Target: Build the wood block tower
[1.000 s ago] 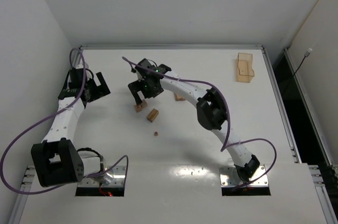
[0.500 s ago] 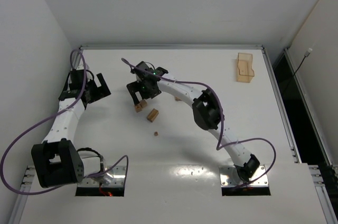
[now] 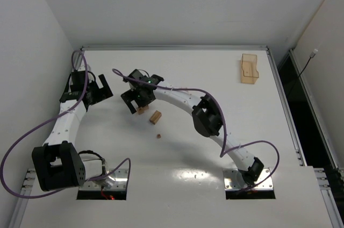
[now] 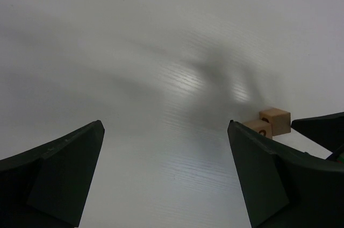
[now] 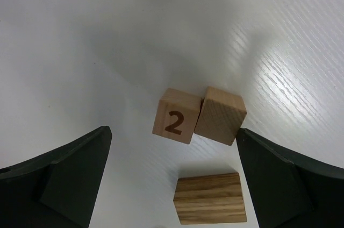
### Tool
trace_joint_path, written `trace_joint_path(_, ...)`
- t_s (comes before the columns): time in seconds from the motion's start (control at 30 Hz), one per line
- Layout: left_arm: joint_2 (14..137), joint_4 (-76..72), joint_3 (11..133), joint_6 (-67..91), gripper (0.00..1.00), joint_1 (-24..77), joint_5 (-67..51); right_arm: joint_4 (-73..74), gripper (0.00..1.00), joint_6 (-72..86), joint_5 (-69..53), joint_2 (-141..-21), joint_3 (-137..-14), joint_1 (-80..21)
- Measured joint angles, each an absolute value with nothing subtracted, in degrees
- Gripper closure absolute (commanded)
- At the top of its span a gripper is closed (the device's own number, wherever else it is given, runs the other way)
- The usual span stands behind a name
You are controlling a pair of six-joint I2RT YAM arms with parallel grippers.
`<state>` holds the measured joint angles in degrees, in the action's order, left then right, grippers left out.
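Observation:
The right gripper lowers to the cube pair (image 3: 142, 110) (image 5: 199, 115) next until its fingers are at both outer faces, then closes, since the cubes touch.
In the right wrist view, a light wood cube marked "2" (image 5: 176, 115) touches a plain light cube (image 5: 220, 115) on the white table. A darker-grained block (image 5: 210, 198) lies apart from them, nearer the camera. My right gripper (image 5: 173, 131) is open and empty above them, its fingers to either side. In the top view it (image 3: 134, 103) hovers over the cube pair (image 3: 142, 110), with the grained block (image 3: 156, 117) and a tiny cube (image 3: 159, 136) nearby. My left gripper (image 3: 103, 88) is open and empty to the left. Its wrist view (image 4: 165, 126) shows the cube pair (image 4: 275, 120) at the right.
A translucent orange plastic tray (image 3: 249, 69) stands at the back right of the table. The right arm (image 3: 207, 115) arcs across the middle of the table. A wall borders the table's left edge beside the left arm (image 3: 64, 123).
My right gripper has moved left and slightly nearer, from beside the cube pair to over it. The left arm and the blocks have not moved.

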<state>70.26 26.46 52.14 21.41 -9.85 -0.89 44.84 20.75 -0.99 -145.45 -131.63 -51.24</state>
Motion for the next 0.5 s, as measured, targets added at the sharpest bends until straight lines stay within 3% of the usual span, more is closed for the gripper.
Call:
trace_joint_path(0.43, 69.8, 26.4, 52.1, 21.5, 0.00, -10.1, -1.9, 43.7, 0.00, 20.0, 3.2, -148.9, -132.0, -51.5)
trace_joint_path(0.5, 69.7, 26.4, 52.1, 21.5, 0.00, -10.1, -2.0, 43.4, 0.09, 19.9, 3.7, -149.1, -132.0, -51.1)
